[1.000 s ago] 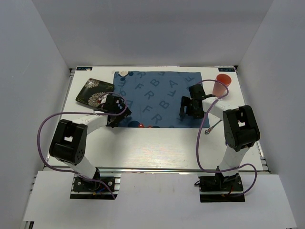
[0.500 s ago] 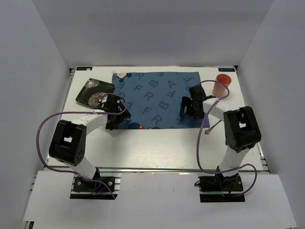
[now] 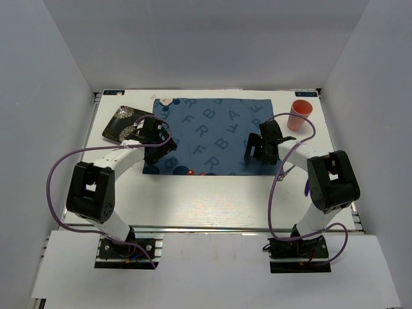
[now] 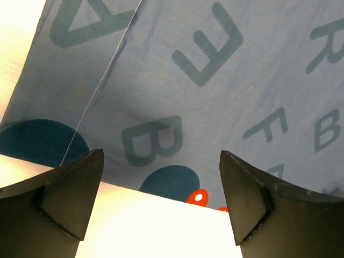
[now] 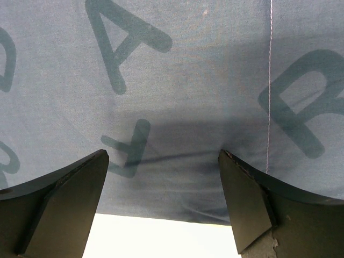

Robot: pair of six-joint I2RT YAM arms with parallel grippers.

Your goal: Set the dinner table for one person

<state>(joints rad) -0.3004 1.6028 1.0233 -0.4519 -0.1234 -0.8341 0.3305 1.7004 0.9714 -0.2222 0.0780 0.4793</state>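
The floral plate lies to the left gripper's left in the top view, off the mat [image 3: 212, 132], so the left gripper will swing that way next and close on the plate's near edge.
The white dinner table [image 3: 193, 196] carries a blue letter-printed cloth mat [image 3: 212, 132] lying flat at its middle. My left gripper [image 3: 157, 154] hangs open and empty over the mat's near left part. In the left wrist view the gripper [image 4: 161, 207] straddles the mat's [image 4: 215, 80] near edge and the bare table [image 4: 150, 226]. My right gripper [image 3: 252, 153] is open and empty over the mat's near right part. In the right wrist view the gripper [image 5: 161, 207] is above the mat's [image 5: 188, 80] near edge and the table [image 5: 161, 242].
A dark floral plate [image 3: 125, 122] lies at the far left, just off the mat. An orange cup [image 3: 300, 114] stands at the far right. Purple cables loop from both arms over the table's sides. White walls enclose the table.
My left gripper has risen over the mat's left side. The mat's near left corner now lies flat and further left. My right arm's elbow has swung right.
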